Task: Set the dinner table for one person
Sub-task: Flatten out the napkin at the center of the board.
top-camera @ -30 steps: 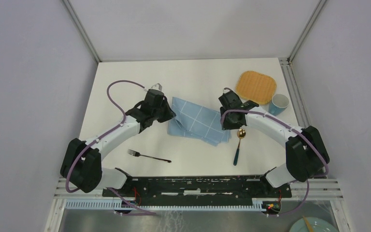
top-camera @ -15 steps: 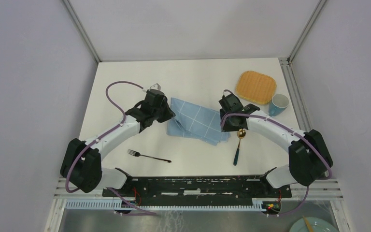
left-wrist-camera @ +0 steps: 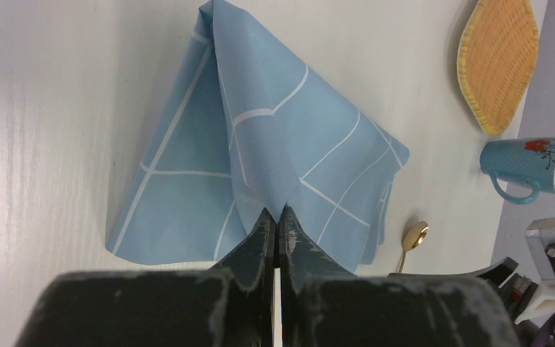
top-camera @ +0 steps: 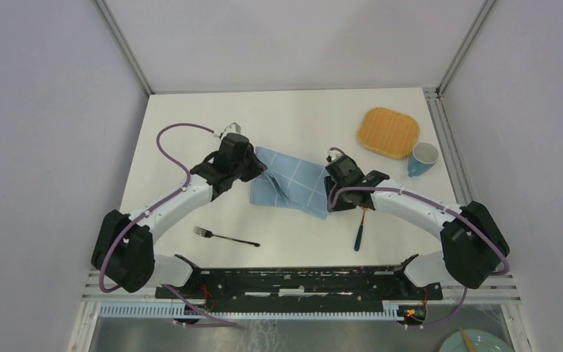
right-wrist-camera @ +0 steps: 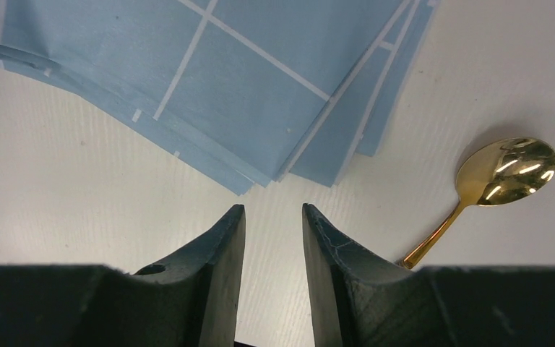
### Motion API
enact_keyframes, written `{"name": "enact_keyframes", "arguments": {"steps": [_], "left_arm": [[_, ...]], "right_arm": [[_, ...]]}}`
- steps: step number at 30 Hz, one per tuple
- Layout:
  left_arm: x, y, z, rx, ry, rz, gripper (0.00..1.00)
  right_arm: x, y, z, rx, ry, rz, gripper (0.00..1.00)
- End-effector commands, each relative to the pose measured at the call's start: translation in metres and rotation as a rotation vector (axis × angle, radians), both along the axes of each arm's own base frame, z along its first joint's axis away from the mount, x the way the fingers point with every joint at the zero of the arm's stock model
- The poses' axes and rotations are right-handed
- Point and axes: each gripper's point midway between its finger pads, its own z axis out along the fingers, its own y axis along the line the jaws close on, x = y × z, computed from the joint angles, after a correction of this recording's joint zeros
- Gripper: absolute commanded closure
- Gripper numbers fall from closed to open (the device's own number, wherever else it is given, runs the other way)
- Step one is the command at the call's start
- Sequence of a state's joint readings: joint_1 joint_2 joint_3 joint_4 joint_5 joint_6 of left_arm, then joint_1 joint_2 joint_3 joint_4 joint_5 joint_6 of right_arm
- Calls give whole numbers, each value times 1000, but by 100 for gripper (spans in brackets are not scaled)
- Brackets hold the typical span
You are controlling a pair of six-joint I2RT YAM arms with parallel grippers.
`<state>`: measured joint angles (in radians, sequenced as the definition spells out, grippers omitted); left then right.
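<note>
The right gripper needs to go down next and move toward the left gripper, onto the cloth's near corner.
The blue checked cloth lies folded on the white dinner table. My left gripper is shut on the cloth's edge and lifts it into a peak in the left wrist view, jaws pinched together. My right gripper is open and empty, its fingers just short of the cloth's near corner. A gold spoon with a blue handle lies right of it. A fork lies near the front left.
A woven orange mat and a blue mug sit at the back right; both show in the left wrist view, the mat and the mug. A teal plate lies below the table's front edge.
My left gripper has pulled the cloth's edge left and up, bunching it. My right gripper has moved left and nearer, off the cloth, now over bare table left of the spoon's bowl.
</note>
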<state>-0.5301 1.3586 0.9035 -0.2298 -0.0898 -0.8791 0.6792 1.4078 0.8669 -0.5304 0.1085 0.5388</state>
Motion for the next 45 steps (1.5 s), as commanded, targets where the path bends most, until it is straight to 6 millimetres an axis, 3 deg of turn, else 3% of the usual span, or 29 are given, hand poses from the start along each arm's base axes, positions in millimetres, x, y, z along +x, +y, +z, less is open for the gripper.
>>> {"name": "enact_keyframes", "arguments": {"steps": [1,6,13,17,26,45], "left_arm": [[25,-11,46,-94,-121,50,98],[23,-11,40,-85,-108,40,98],[20,-12,30,-78,-88,28,98],[17,-11,26,-70,-78,21,98],[14,-8,21,-51,-67,11,98],[11,-8,14,-39,-49,5,98]], "right_arm": [[0,9,1,62,-15,-50,59],[-7,6,-3,131,-11,-161,57],[1,-2,-3,198,-97,-285,55],[7,5,-2,286,-131,-324,56],[13,18,-21,391,-97,-400,56],[26,39,-39,478,-71,-408,57]]}}
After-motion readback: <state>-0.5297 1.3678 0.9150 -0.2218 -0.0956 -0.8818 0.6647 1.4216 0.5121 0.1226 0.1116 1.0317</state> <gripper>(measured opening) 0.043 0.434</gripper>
